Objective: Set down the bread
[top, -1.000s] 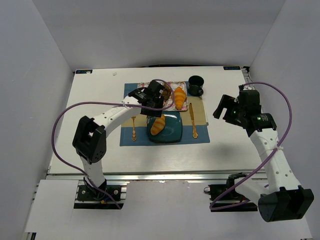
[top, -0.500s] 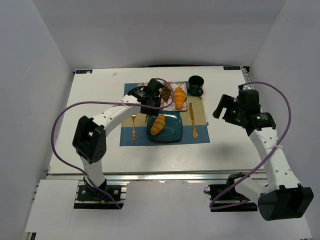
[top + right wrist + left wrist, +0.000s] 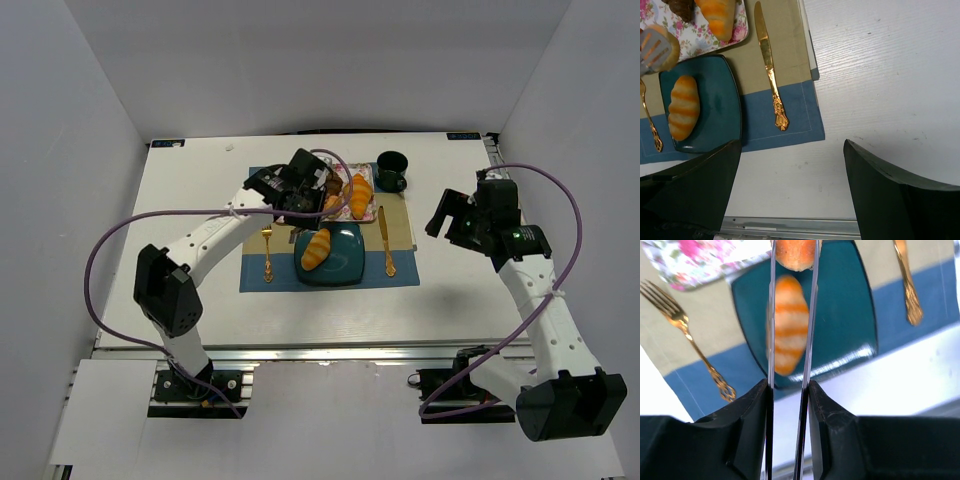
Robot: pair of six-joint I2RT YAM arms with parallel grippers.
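Note:
The knife side of the teal plate (image 3: 346, 254) (image 3: 841, 319) is lower and further back than my left gripper. My left gripper should go down and move back toward it next.
My left gripper (image 3: 297, 185) (image 3: 788, 390) is shut on a pair of metal tongs (image 3: 771, 315). The tong tips pinch the small round golden-orange bun (image 3: 795, 251) and hold it above the far edge of the teal plate (image 3: 850, 315). The bun also shows in the top view (image 3: 330, 204) and the right wrist view (image 3: 660, 47). The elongated striped roll (image 3: 317, 249) (image 3: 789, 332) (image 3: 685, 107) lies on the teal plate (image 3: 345, 262). My right gripper (image 3: 455, 215) (image 3: 792, 155) is open and empty, above bare table right of the placemat.
A floral tray (image 3: 742, 30) behind the plate holds a ridged golden croissant (image 3: 358, 193) (image 3: 720, 17) and a dark brown croissant (image 3: 682, 6). A gold fork (image 3: 267, 255) lies left of the plate, a gold knife (image 3: 385, 240) right. A dark cup (image 3: 391, 170) stands at the back.
My left arm's elbow has swung left and the wrist has shifted slightly back and left, with the tongs and bun over the plate's far edge. The right arm has not moved.

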